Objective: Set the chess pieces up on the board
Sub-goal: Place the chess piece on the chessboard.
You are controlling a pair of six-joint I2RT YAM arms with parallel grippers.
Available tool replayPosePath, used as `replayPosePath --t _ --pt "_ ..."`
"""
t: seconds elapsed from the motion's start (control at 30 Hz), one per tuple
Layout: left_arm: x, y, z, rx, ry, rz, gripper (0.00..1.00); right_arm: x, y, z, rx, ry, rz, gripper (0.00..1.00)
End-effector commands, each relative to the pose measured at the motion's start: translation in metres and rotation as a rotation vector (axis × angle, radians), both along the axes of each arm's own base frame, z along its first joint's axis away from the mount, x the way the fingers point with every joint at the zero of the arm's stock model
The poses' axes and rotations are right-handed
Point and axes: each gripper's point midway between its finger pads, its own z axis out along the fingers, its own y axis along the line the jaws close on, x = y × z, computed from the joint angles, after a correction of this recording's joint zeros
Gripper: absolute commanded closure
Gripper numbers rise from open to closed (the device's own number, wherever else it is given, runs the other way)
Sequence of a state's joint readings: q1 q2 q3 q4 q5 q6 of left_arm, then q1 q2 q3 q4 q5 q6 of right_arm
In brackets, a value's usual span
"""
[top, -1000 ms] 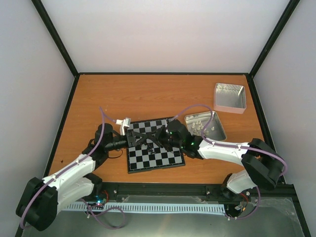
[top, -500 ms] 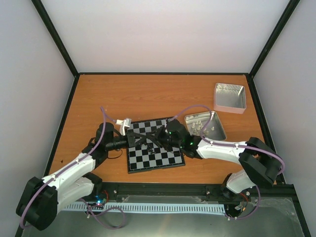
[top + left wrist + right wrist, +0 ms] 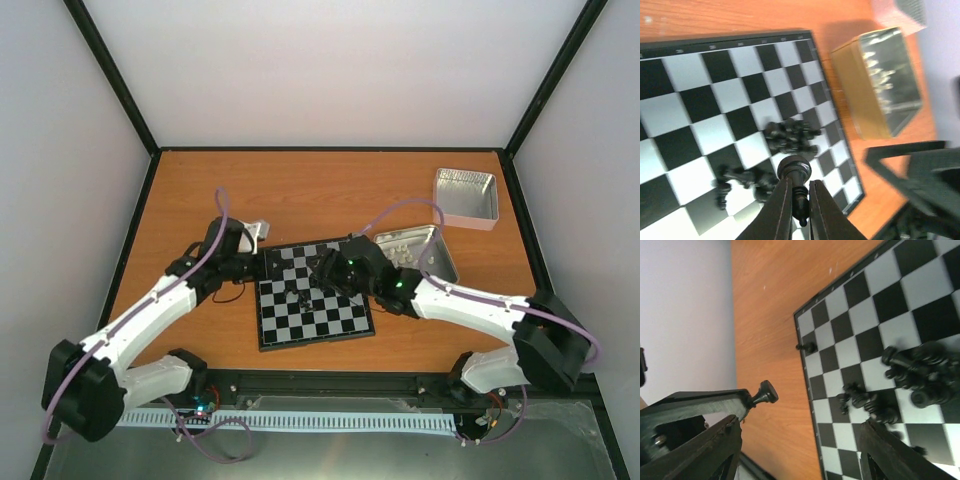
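I will next move my left gripper outward and down and release the piece on a white far-edge square [image 3: 286,252] [image 3: 684,70], because that empty square is below the gripper and outward.
The board [image 3: 345,318] lies in the middle of the table, with black chess pieces [image 3: 301,297] heaped loosely on it; the heap [image 3: 790,137] sits towards the board's right side in the left wrist view. My left gripper [image 3: 800,210] is shut on one black piece [image 3: 794,169], held above the board. Seen from above, the left gripper [image 3: 266,263] hangs at the board's back-left edge. My right gripper [image 3: 800,450] is open and empty above the heap [image 3: 920,370], and the held piece [image 3: 764,393] shows at its left. One black piece [image 3: 806,346] stands alone on an edge square.
An open metal tin [image 3: 440,262] with small white pieces sits just right of the board; it also shows as the tin [image 3: 875,90] in the left wrist view. A second tin [image 3: 466,196] stands at the back right. Black frame walls enclose the table.
My left gripper has shut on a black piece and drawn back to the board's back-left edge. My right gripper has opened and shifted slightly toward the back.
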State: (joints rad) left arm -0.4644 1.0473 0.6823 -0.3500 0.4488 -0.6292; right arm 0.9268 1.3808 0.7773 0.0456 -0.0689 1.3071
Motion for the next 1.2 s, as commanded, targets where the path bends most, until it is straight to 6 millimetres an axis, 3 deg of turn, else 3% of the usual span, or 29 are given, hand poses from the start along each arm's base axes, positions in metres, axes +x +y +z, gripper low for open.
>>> replayPosePath --t 0.0,0.23,0.4,0.5,0.67,0.97,1.07,1.17 --pt "-0.005 0.026 -0.033 0.292 0.099 -0.034 0.95 0.007 -0.041 -0.005 -0.168 -0.069 -0.078 0.35" --pt "0.030 0.028 -0.046 0.486 0.146 -0.081 0.96 0.001 -0.081 -0.016 -0.249 -0.089 -0.154 0.35" --pt "0.056 0.024 -0.052 0.561 0.169 -0.094 0.96 -0.001 -0.102 -0.012 -0.286 -0.121 -0.198 0.35" --pt "0.061 0.024 -0.064 0.605 0.210 -0.119 0.95 0.000 -0.112 -0.009 -0.309 -0.142 -0.220 0.35" --pt "0.066 0.020 -0.071 0.629 0.243 -0.164 0.95 0.003 -0.118 -0.003 -0.347 -0.185 -0.219 0.35" --pt "0.070 0.018 -0.084 0.671 0.304 -0.213 0.94 0.004 -0.122 -0.014 -0.419 -0.193 -0.199 0.35" --pt "0.078 0.022 -0.090 0.708 0.312 -0.188 0.94 0.005 -0.124 -0.017 -0.427 -0.192 -0.204 0.35" --pt "0.098 0.013 -0.086 0.694 0.286 -0.163 0.94 0.006 -0.124 -0.019 -0.426 -0.188 -0.206 0.36"
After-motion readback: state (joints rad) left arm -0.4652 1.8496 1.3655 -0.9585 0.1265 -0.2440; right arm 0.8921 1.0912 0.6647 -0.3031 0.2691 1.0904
